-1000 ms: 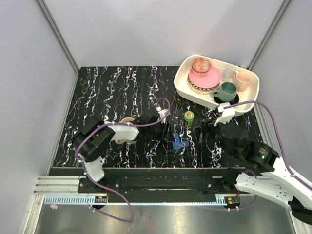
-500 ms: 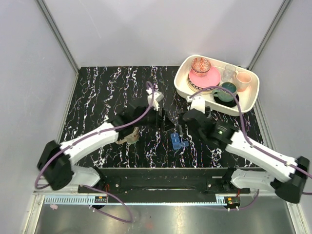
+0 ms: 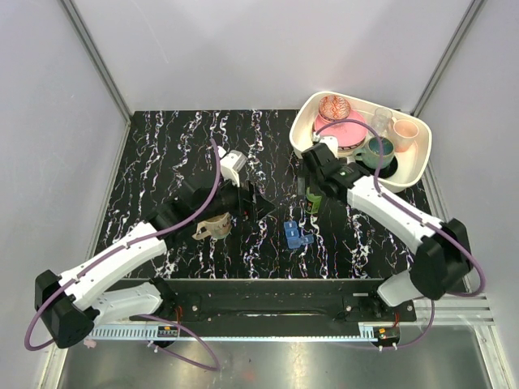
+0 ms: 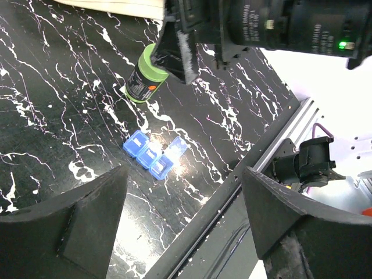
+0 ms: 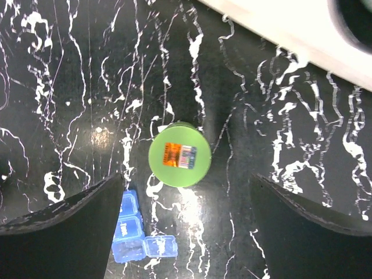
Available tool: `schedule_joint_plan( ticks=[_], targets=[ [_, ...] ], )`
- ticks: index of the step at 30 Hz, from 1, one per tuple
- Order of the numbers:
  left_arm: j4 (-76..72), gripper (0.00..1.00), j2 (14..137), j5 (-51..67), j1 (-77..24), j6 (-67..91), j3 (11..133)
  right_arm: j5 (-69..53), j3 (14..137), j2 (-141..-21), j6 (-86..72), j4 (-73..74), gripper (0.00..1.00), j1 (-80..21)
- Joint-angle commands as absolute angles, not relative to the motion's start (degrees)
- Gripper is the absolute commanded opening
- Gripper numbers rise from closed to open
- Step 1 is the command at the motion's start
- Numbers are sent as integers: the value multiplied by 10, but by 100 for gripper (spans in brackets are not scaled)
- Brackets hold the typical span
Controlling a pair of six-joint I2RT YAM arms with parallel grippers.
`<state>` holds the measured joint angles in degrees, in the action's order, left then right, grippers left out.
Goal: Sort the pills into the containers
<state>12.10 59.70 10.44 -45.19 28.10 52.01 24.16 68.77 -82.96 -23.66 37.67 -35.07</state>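
Note:
My right gripper comes down around the bottle's green cap (image 3: 314, 196) (image 5: 180, 155) next and closes its fingers there. The bottle stands upright below it, between the gripper's open fingers.
The small blue pill box (image 3: 296, 237) lies on the black marbled table, with one end lid flipped open in the right wrist view (image 5: 136, 235); it also shows in the left wrist view (image 4: 154, 157). A green-capped bottle (image 3: 314, 199) stands just behind it. My right gripper (image 3: 315, 180) is open and hangs over the bottle (image 5: 179, 154), its jaws wide apart and empty. My left gripper (image 3: 256, 203) is open and empty, left of the pill box and above the table. No loose pills show.
A beige mug (image 3: 212, 227) lies under the left arm. A cream tray (image 3: 304, 142) at the back right holds a pink plate, cups and a teal mug (image 3: 376, 151). The table's front rail (image 4: 256, 163) runs close to the pill box.
The right gripper has moved away from the front to over the green bottle. The left gripper has drawn back to the left. The pill box and bottle have not moved.

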Motion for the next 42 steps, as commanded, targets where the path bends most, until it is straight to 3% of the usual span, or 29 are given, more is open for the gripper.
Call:
schedule_joint_plan(
  ticks=[1, 11, 19, 31, 35, 38, 41, 42],
  targets=[
    [120, 83, 586, 93, -454, 282, 523, 201, 721, -870, -213, 344, 94, -349],
    [120, 83, 575, 97, -454, 291, 513, 181, 720, -932, -203, 325, 92, -330],
    [119, 82, 573, 101, -454, 294, 518, 154, 715, -951, -203, 307, 71, -318],
    [123, 79, 574, 103, -454, 294, 519, 141, 703, -969, -198, 306, 70, -316],
    [126, 79, 575, 101, -454, 293, 521, 143, 701, -972, -194, 304, 63, -316],
    [125, 79, 577, 99, -455, 293, 519, 143, 700, -975, -192, 304, 52, -315],
    [125, 79, 573, 99, -454, 290, 516, 138, 699, -974, -189, 305, 33, -313],
    [124, 79, 572, 99, -454, 289, 515, 134, 697, -972, -190, 305, 21, -312]
  ],
)
